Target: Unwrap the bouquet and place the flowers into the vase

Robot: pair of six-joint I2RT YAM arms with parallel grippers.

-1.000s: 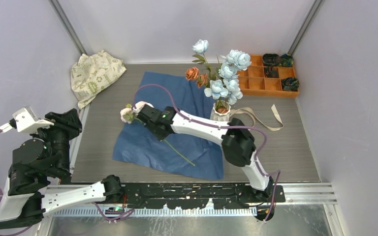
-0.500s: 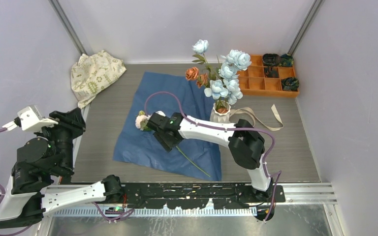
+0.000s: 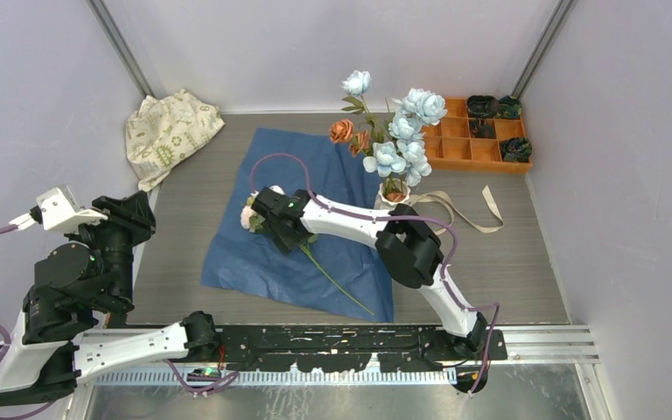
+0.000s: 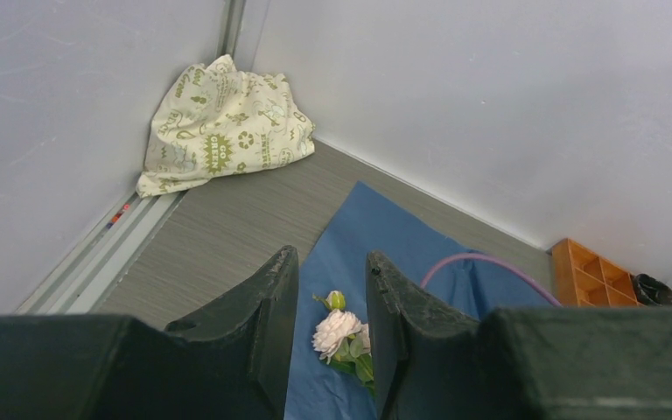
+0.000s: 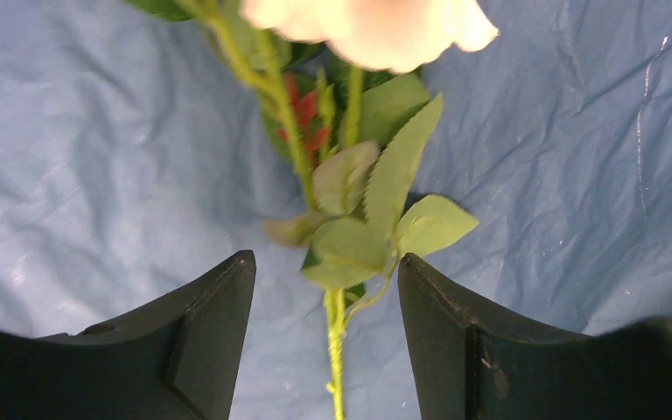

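My right gripper lowers onto the flower's stem at its lowest leaves next and closes there, since that part runs between the open fingers with room on both sides.
The blue wrapping paper [image 3: 315, 166] lies spread flat on the table. One pink-white flower [image 3: 249, 214] lies on it, its green stem [image 3: 337, 284] running toward the near right. My right gripper [image 3: 269, 226] stands open low over that stem. In the right wrist view the stem [image 5: 334, 350] runs between the fingers [image 5: 219, 297] with a gap on each side. The white ridged vase [image 3: 392, 203] holds pale blue and rust-orange flowers [image 3: 398, 140]. My left gripper [image 3: 136, 208] hangs open and empty over the table's left edge, with the flower [image 4: 337, 331] seen far beyond its fingers.
A beige ribbon [image 3: 459, 214] lies loose to the right of the vase. A cream cloth with green print [image 3: 171, 131] sits in the back left corner. An orange compartment tray [image 3: 477, 140] with small dark items stands at the back right. Grey walls close in three sides.
My right gripper carried the pink-white flower a little right and nearer, then opened; the flower now lies free on the paper. The left arm has barely shifted.
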